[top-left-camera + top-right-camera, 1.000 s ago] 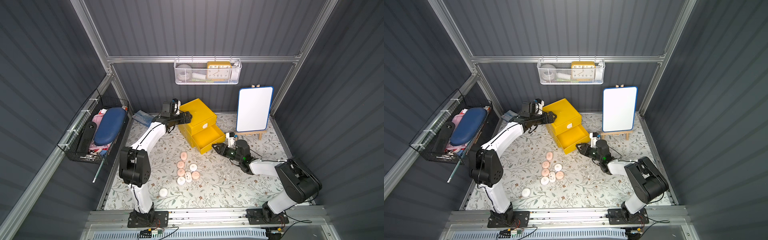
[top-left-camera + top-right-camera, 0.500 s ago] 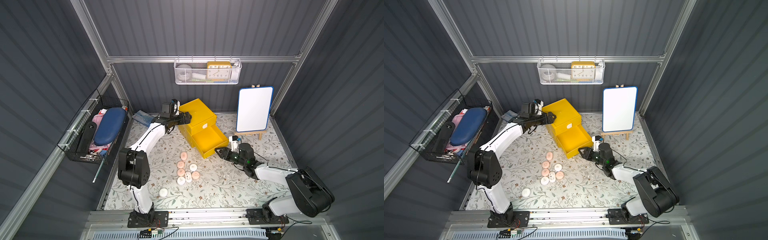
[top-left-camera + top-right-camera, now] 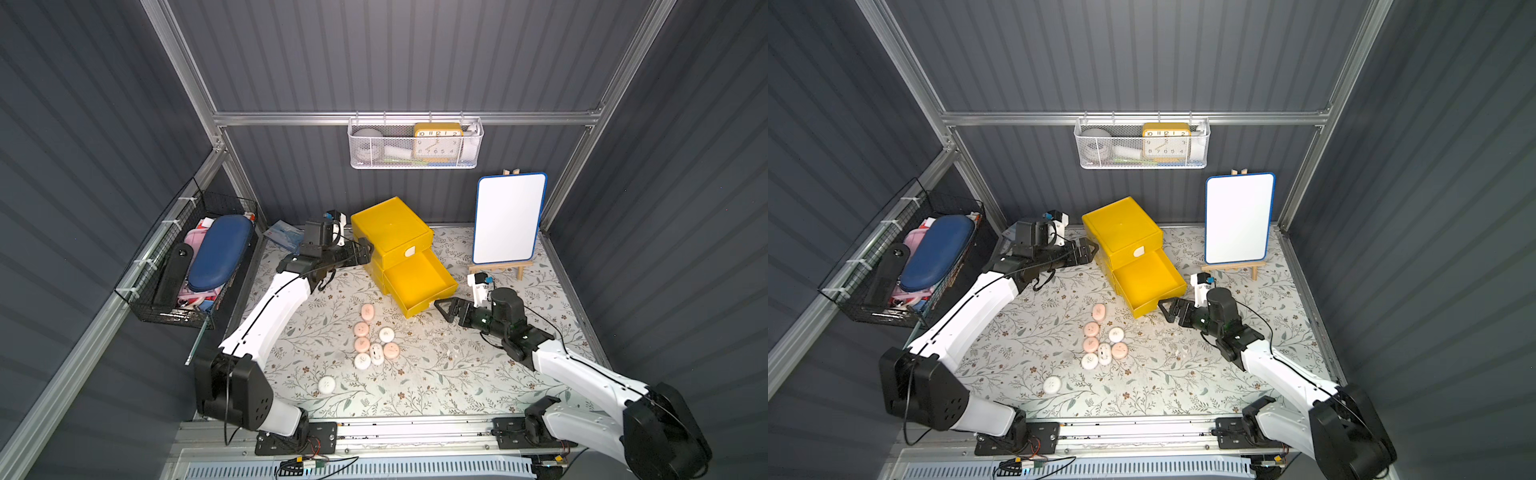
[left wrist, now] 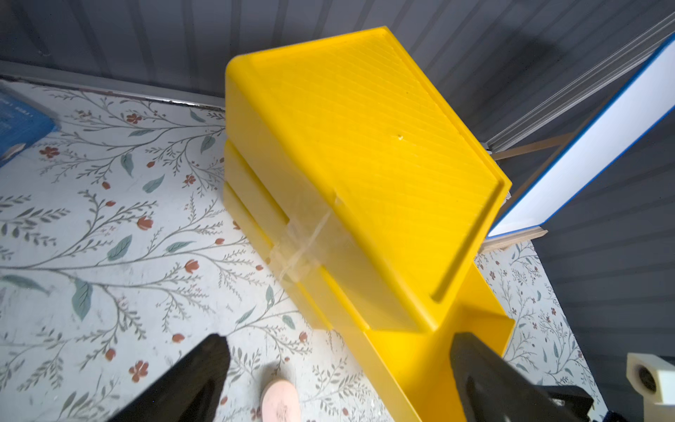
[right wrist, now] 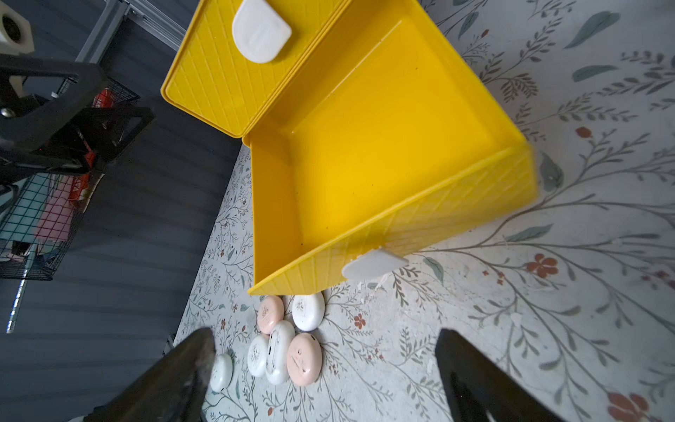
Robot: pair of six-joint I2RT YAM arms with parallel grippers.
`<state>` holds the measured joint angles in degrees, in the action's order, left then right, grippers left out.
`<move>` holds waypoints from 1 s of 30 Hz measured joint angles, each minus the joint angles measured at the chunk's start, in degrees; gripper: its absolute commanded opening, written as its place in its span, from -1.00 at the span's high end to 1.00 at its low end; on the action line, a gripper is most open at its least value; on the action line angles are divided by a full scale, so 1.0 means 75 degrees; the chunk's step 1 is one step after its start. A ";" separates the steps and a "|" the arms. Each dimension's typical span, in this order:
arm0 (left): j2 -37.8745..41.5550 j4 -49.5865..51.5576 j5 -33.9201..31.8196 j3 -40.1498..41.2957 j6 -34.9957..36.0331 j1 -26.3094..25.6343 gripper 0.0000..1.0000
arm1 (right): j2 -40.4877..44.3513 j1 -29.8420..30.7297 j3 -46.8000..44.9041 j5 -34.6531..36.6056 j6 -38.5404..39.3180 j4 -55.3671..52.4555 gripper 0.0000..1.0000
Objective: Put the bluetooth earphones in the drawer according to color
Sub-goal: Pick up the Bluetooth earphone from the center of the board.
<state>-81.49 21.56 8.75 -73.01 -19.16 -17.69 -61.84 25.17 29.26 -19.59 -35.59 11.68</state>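
Note:
Next, the left gripper moves back and down to grasp the pale pink earphone case nearest the cabinet, since the drawer [image 3: 419, 282] stands open and empty.
The yellow drawer cabinet [image 3: 390, 232] [image 3: 1121, 228] stands at the back of the mat. A drawer [image 3: 419, 282] [image 5: 383, 128] below the top one is pulled far out and is empty; its white tab handle [image 5: 372, 265] is free. Several pink and white bluetooth earphones [image 3: 370, 336] [image 3: 1102, 343] [image 5: 288, 343] lie clustered on the mat in front of it, and one white case [image 3: 326, 384] lies apart, nearer the front. My left gripper [image 3: 365, 252] [image 4: 339, 341] is open beside the cabinet's left side. My right gripper [image 3: 442, 309] [image 5: 325, 336] is open, empty, just off the drawer's front.
A whiteboard on a wooden easel [image 3: 509, 220] stands at the back right. A blue packet [image 3: 284, 235] lies at the back left corner. A black wire basket [image 3: 191, 270] hangs on the left wall, and a white mesh basket with a clock [image 3: 415, 143] hangs on the back wall.
My right gripper drew back toward the front right and the drawer slid out with it. Its jaws then opened and let go of the tab handle. The left arm drew back to the left and rose a little.

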 measured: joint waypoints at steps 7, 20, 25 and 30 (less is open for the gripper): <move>0.1883 0.0070 0.0009 0.1953 -0.0449 0.0000 -0.99 | 0.1303 0.0000 0.0061 0.0434 0.0297 -0.1786 -0.98; 0.1947 -0.0329 0.0382 0.4319 -0.0784 -0.0012 -0.95 | 0.2363 0.0000 -0.0495 0.2308 -0.0140 -0.2833 -0.98; 0.1134 -0.0871 0.0323 0.4366 -0.0819 -0.0187 -0.97 | 0.2544 0.0000 -0.0530 0.2713 -0.0315 -0.2946 -0.98; 0.0090 -0.1224 -0.0006 0.4153 -0.0839 -0.0545 -0.99 | 0.2728 0.0000 -0.0664 0.2856 -0.0391 -0.2981 -0.98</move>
<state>-80.82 12.38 8.71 -41.87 -25.45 -21.78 -41.39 25.17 24.27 1.83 -38.52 -10.68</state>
